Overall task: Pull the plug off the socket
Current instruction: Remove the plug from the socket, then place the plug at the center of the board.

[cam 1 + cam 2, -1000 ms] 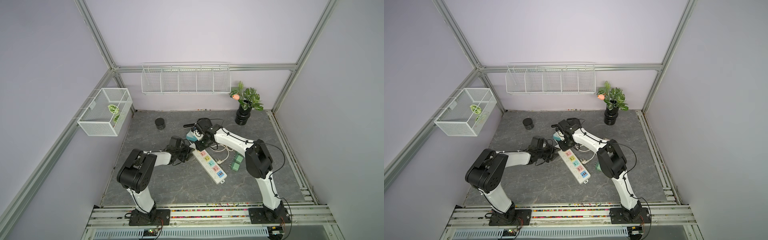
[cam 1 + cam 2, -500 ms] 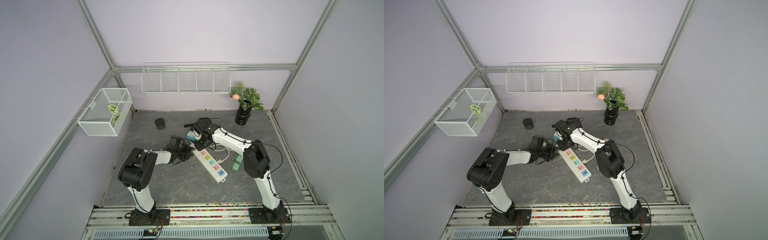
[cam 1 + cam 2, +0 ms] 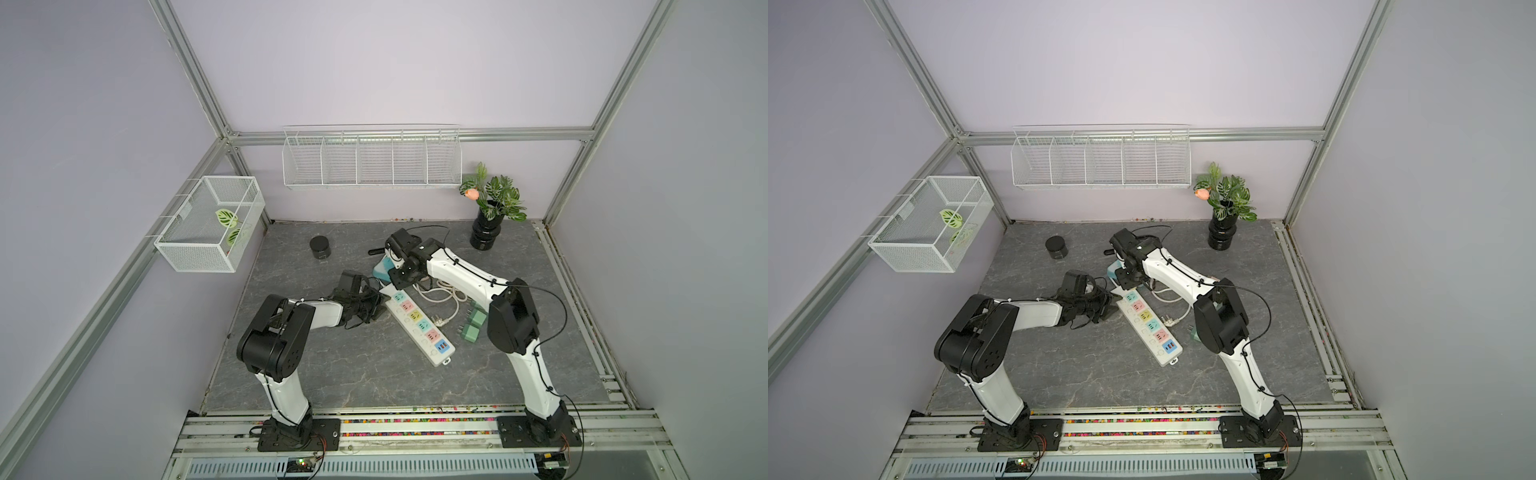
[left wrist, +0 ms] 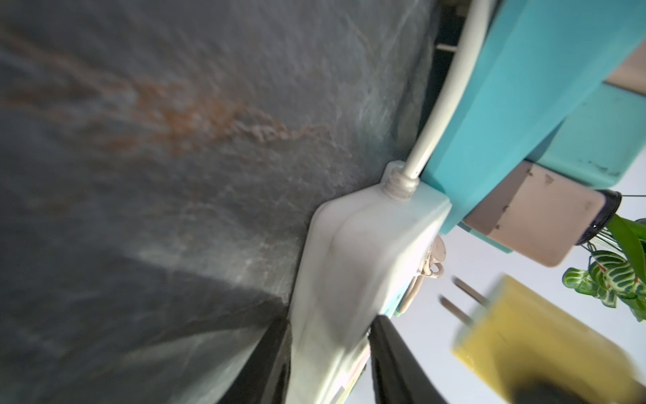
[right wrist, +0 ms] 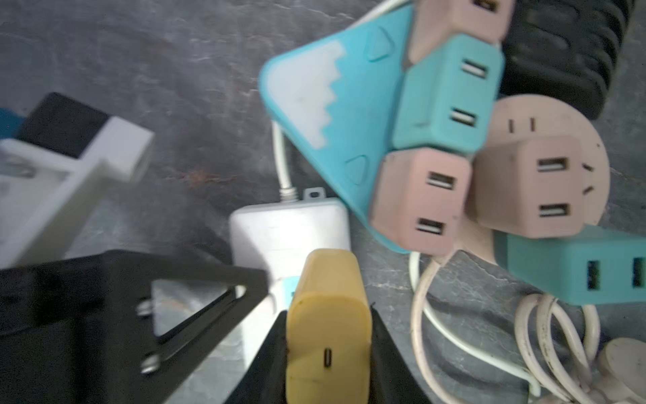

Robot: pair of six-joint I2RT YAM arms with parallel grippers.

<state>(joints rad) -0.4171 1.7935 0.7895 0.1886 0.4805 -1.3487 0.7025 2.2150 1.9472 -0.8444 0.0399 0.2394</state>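
Note:
The robot's right gripper will move back past the green adapters and down onto the bare tabletop beside them to release the yellow plug (image 5: 328,349), whose prongs hang clear.
A white power strip (image 3: 419,326) (image 3: 1150,328) with coloured sockets lies on the grey table. My left gripper (image 3: 379,306) (image 4: 330,328) is shut on the strip's cable end (image 4: 353,252), one black finger on each side. My right gripper (image 3: 399,277) (image 5: 328,316) is shut on a yellow plug (image 5: 328,349) just above that end. In the left wrist view the yellow plug (image 4: 524,335) hangs clear of the strip, with both its metal prongs (image 4: 465,297) bare in the air. The left gripper's finger (image 5: 209,297) shows beside the strip in the right wrist view.
A teal socket block with pink and teal adapters (image 5: 349,105) (image 3: 382,266) sits right behind the strip. A coiled white cable (image 3: 440,297) and two green adapters (image 3: 473,326) lie to the right. A black cylinder (image 3: 320,248) and a potted plant (image 3: 484,237) stand at the back.
My right gripper has shifted slightly toward the back left with the yellow plug. The left gripper and the strip have stayed in place.

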